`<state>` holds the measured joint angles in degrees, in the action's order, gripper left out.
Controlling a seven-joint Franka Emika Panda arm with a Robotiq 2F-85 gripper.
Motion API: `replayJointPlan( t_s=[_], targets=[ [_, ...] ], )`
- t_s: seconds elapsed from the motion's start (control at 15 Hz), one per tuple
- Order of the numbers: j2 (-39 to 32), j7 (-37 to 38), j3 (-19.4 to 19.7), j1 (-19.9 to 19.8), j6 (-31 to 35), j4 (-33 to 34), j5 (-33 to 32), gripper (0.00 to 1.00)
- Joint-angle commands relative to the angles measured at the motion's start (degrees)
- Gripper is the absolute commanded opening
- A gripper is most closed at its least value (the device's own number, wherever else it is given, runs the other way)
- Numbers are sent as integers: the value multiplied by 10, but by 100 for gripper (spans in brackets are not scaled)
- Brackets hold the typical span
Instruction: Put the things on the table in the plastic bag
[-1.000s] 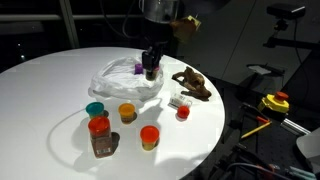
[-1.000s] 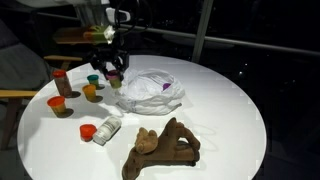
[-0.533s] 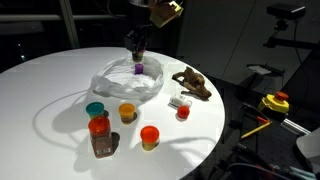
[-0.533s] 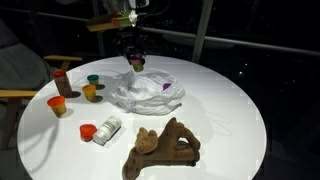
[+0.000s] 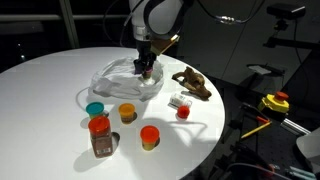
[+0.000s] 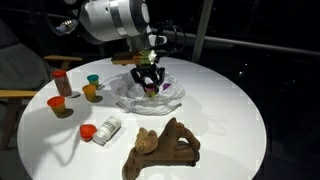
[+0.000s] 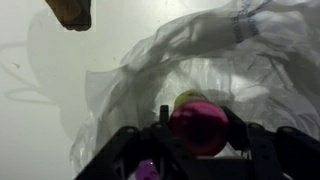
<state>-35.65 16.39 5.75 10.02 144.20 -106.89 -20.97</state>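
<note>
My gripper lowers the small jar, already inside the bag's crinkled rim, slightly next, toward the plastic beside the purple thing, and then opens.
My gripper (image 5: 145, 68) (image 6: 148, 83) hangs low over the crinkled plastic bag (image 5: 118, 84) (image 6: 172, 96) on the white table (image 5: 50, 85) (image 6: 230, 110). It is shut on a small jar with a purple-pink lid (image 7: 198, 128); the wrist view has the jaws on both sides of the lid and bag plastic (image 7: 200, 50) beneath. In both exterior views a teal-lidded jar (image 5: 95, 109) (image 6: 93, 80), an orange-lidded jar (image 5: 127, 113) (image 6: 90, 93), a red-lidded jar (image 5: 149, 137) (image 6: 59, 105), a taller brown jar (image 5: 100, 138) (image 6: 62, 82), a tipped-over jar (image 5: 181, 104) (image 6: 105, 129) and the brown lumpy toy (image 5: 192, 83) (image 6: 160, 148) stand outside the bag.
A yellow-and-red object (image 5: 275, 103) lies off the table past its edge, among dark gear. A chair back (image 6: 10, 95) stands beside the table. The robot arm (image 6: 115, 18) reaches over the jars' side of the table.
The gripper came down over the bag's middle with the jar still held. The arm has swung lower and its wrist has turned.
</note>
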Motion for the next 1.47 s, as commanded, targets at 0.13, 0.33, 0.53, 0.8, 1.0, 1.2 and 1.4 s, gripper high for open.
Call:
replayJointPlan(
  t_s=[0.13,0.33,0.53,0.8,1.0,1.2,1.4],
  targets=[
    [-52,9,25,-17,54,33,28,27],
    [-37,5,30,-23,73,20,43,85],
    [19,9,38,-10,92,-15,42,100],
    [116,-15,13,6,48,-59,40,100],
    [183,-18,-19,28,7,-87,36,99],
    [215,-34,-71,46,-52,-99,39,100],
    [223,-59,-124,59,-107,-97,58,100]
  ],
)
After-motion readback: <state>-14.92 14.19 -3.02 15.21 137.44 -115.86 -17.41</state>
